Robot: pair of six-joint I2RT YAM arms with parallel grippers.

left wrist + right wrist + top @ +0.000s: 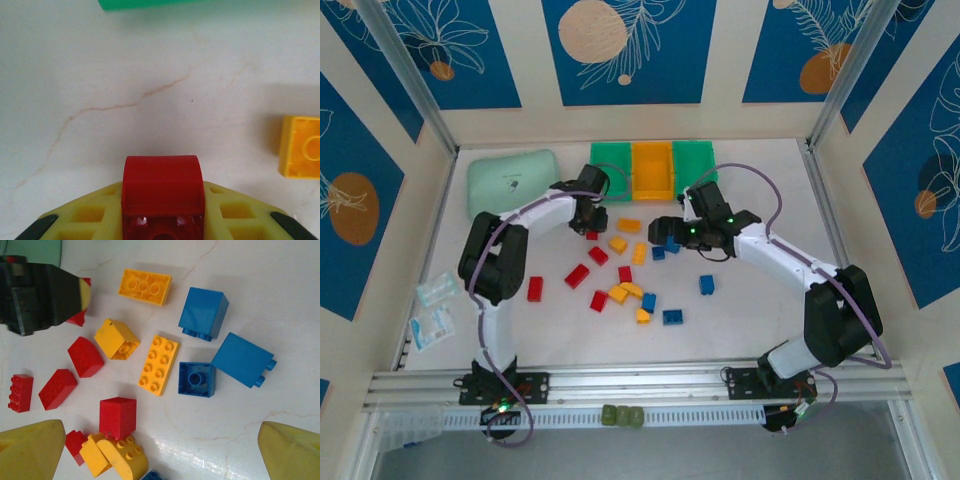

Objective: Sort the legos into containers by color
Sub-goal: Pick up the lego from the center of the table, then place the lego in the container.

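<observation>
My left gripper moves up and outward over the green bin by the mint box next and releases the lego, since the bin stands outward of the gripper.
The three joined containers stand at the back: a green bin point(611, 160), an orange bin point(653, 170) and a second green bin point(694, 162). My left gripper point(588, 228) point(162, 200) is shut on a red rounded lego point(162, 192), held low over the table just short of the left green bin point(150, 4). My right gripper point(665, 232) point(160, 455) hangs open above the pile, its yellow fingers point(30, 450) spread wide with nothing between them. Below it lie blue legos point(202, 312) point(196, 379), yellow legos point(159, 365) point(145, 286) and red legos point(117, 417) point(85, 356).
A pale mint lidded box point(513, 178) sits at the back left. More legos are scattered mid-table, such as a red one point(535, 289) and a blue one point(706, 284). Two plastic packets point(438, 290) point(430, 327) lie by the left edge. A yellow brick point(300, 147) lies right of the left gripper.
</observation>
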